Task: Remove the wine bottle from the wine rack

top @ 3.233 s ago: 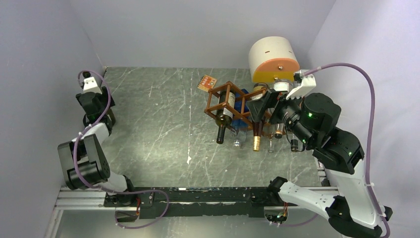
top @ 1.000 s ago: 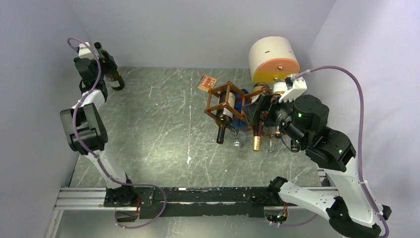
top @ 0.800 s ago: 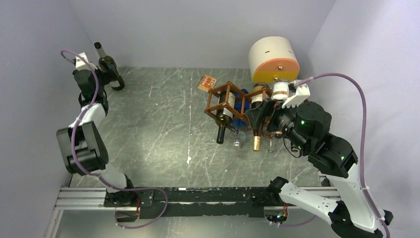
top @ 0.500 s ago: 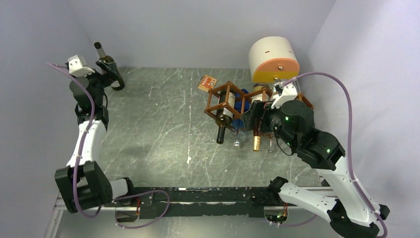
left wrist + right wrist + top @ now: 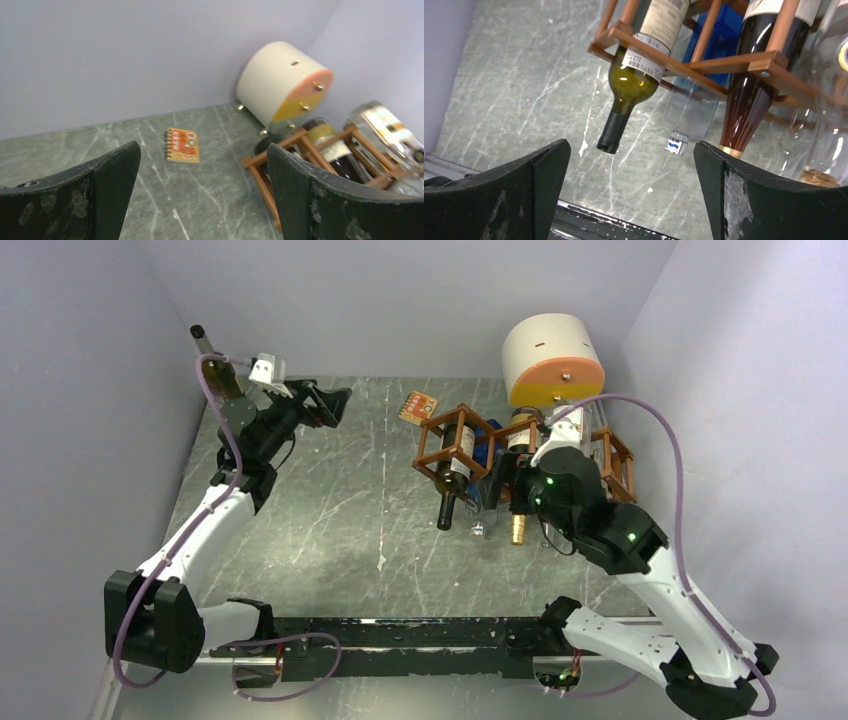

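I will next move my right gripper to the right in the wrist view and down around the neck of the upper clear bottle, because it is lower on that side.
The reddish-brown wine rack (image 5: 470, 445) stands at the back right and also shows in the left wrist view (image 5: 306, 142) and the right wrist view (image 5: 664, 54). It holds a green bottle (image 5: 633, 82) with a dark cap, a red-brown bottle (image 5: 748, 97) with a gold cap, and clear bottles. Another dark wine bottle (image 5: 207, 362) stands in the far left corner, partly hidden by the left arm. My left gripper (image 5: 333, 402) is open and empty over the table, facing the rack (image 5: 202, 165). My right gripper (image 5: 503, 486) is open and empty just in front of the rack's bottle necks (image 5: 631, 200).
A cream-and-orange cylinder (image 5: 553, 360) lies behind the rack. A small orange notebook (image 5: 418, 406) lies left of the rack, also in the left wrist view (image 5: 182, 145). A blue bottle with a clear neck lies in the rack. Walls close in on the left, back and right.
My left gripper has let go of the dark bottle in the far left corner and swung right toward the rack. My right gripper has moved down at the rack's front.
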### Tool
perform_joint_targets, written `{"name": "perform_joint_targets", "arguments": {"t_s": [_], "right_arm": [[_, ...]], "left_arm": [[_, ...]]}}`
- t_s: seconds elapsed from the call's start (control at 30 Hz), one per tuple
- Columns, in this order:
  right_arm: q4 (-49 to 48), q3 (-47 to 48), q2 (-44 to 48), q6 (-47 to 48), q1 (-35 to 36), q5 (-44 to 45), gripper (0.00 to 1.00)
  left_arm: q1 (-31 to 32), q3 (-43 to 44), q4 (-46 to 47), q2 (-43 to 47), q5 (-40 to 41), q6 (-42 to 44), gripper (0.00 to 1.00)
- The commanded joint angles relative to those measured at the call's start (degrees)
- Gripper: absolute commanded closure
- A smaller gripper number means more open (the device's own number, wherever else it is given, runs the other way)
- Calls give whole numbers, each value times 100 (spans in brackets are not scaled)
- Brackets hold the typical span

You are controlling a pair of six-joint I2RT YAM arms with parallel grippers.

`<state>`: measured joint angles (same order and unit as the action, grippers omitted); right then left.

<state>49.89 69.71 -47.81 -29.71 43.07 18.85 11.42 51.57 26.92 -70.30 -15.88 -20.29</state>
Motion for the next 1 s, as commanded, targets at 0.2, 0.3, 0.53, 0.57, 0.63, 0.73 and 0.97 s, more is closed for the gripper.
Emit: {"name": "perform_joint_targets", "arguments": {"t_s": [0.2,0.3,0.53,0.57,0.63,0.73,0.97], "right_arm": [[535,10,-674,-763,-11,999,0],[1185,478,-884,-765,-18,1981,0],[2847,1162,-1445,-1606,-82,3607,0],[2755,981,-1371,-1629,-162,3644,0],[1975,613,-1205,-1204,-610,3185,0],[1048,130,-936,-577,-1775,2364,0],[61,-472,-825,387,-3280,418,13]], "left_arm": [[203,-157,-47,716,-721,237,1],[219,-271,-19,921,-722,314,1],[269,-238,-153,1104,-677,355,0],[280,-247,-139,1134,-686,342,1],[290,-252,-152,1151,-674,253,2],[291,-207,-200,1073,-740,146,4],[299,-154,-232,963,-840,35,7]]}}
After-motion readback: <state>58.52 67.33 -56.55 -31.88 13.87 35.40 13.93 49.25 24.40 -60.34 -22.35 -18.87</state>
